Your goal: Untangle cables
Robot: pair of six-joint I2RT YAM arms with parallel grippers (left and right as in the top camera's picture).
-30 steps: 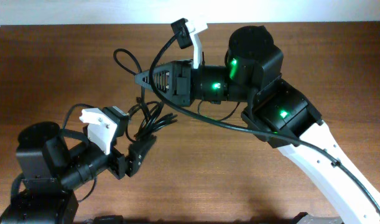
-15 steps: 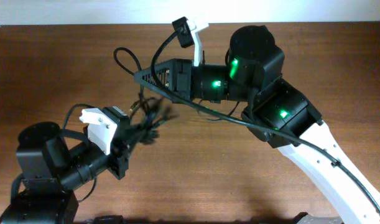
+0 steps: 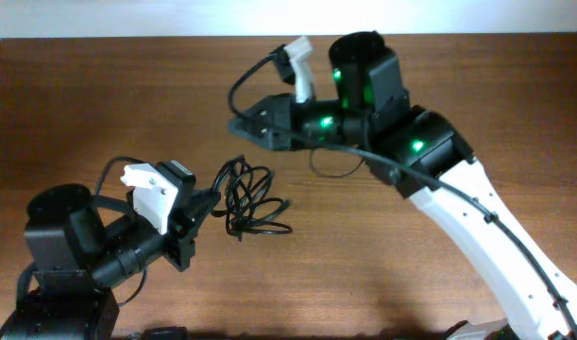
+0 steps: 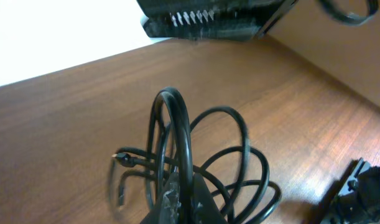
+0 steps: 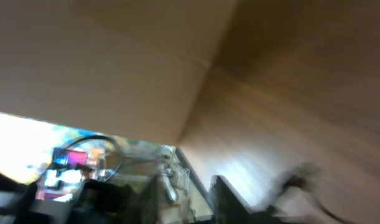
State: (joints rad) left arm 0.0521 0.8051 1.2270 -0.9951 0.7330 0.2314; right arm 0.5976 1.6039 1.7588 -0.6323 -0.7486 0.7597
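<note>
My left gripper turns and lifts the bundle of cable next and should release it only once my right gripper holds it, since my right gripper hasn't gripped it yet.
The cables (image 3: 257, 201) hang as one tangled bundle of thin black loops above the wooden table, left of centre. My left gripper (image 3: 209, 200) is at the bundle's left side, shut on one upright loop. In the left wrist view the fingertips (image 4: 188, 190) pinch that loop of the cables (image 4: 202, 149), and a metal-tipped plug (image 4: 122, 156) points left. My right gripper (image 3: 237, 124) hangs above and behind the bundle, apart from it. In the blurred right wrist view my right gripper (image 5: 188, 190) shows a gap between its fingers with nothing in it.
The right arm (image 3: 411, 151) stretches across from the lower right, with its own thick black wire (image 3: 239, 85) looping beside the wrist. The left arm's base (image 3: 136, 338) sits at the lower left. The table's far edge (image 3: 127, 38) meets a white wall.
The right gripper let go of the cables, opened and swung back and down. The bundle dropped and hung from the left gripper. The left gripper shut on a loop.
</note>
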